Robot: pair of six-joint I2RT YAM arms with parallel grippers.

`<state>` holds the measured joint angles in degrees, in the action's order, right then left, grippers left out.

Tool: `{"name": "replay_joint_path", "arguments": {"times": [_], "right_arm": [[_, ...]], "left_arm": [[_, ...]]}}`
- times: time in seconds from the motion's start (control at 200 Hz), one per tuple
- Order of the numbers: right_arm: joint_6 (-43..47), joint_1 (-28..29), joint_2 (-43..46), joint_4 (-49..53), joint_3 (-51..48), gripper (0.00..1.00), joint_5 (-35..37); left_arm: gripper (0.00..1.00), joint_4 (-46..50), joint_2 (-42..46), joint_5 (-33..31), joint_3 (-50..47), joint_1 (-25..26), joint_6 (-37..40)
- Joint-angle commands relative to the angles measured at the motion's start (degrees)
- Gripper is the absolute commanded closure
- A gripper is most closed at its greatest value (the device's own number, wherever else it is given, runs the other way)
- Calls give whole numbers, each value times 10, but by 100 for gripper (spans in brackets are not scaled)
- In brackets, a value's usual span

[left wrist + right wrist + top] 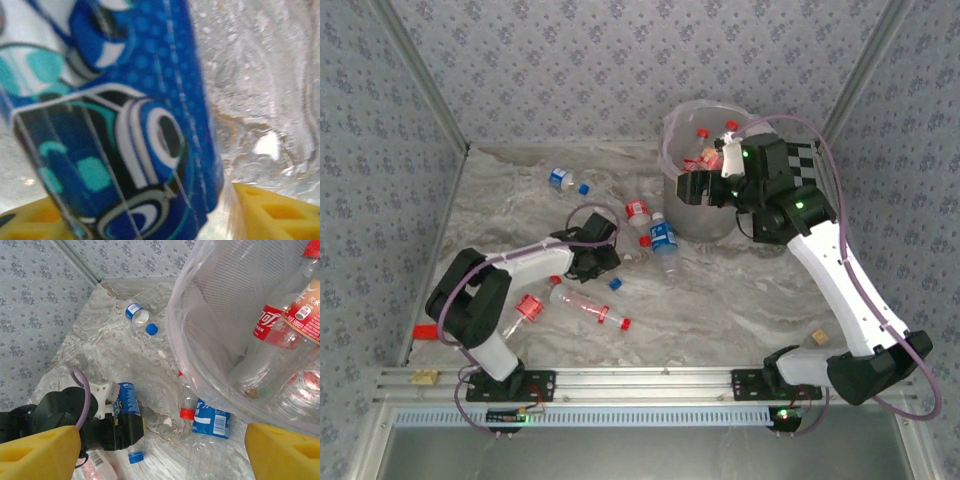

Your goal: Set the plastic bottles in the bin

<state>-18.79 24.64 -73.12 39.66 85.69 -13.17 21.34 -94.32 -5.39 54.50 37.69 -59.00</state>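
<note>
My right gripper will next go from the bin's rim across to the blue-labelled bottle's capless end, since the left gripper's fingers leave it free.
My left gripper (592, 255) is down on the table, and a blue-labelled plastic bottle (130, 125) stands tight between its yellow fingers (272, 215). From the right wrist, that same bottle (128, 397) sits in the black left gripper (125, 412). My right gripper (705, 188) hangs open over the near rim of the bin (672, 135), with nothing between its fingers (40, 452). Inside the bin (200, 315) lie several red-labelled bottles (267, 322). A blue-labelled bottle (212, 422) and a red-capped one (186, 400) lie at its foot.
Loose on the marble are a blue-labelled bottle (560, 179), a red-labelled one (637, 211), a long clear one (585, 303), another red-labelled one (528, 308) and blue caps (615, 284). A checkerboard (804, 158) lies behind the right arm. Patterned walls close three sides.
</note>
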Motion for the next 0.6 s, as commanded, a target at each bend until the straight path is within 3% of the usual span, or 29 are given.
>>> {"name": "replay_joint_path", "arguments": {"times": [0.0, 0.18, 0.285, 0.44, 0.595], "right_arm": [[7, -2, 15, 16, 3, 13, 11], [19, 11, 0, 1, 29, 12, -18], [20, 30, -19, -22, 48, 12, -45], [0, 37, -68, -50, 89, 18, -97], [-16, 54, -123, -71, 127, 20, -140]], "left_arm": [[46, 22, 10, 2, 43, 8, 36], [56, 69, 79, 5, 92, 15, 130], [59, 51, 144, 31, 91, 20, 193], [66, -60, 246, 142, 36, 35, 306], [78, -98, 289, 230, 16, 38, 344]]}}
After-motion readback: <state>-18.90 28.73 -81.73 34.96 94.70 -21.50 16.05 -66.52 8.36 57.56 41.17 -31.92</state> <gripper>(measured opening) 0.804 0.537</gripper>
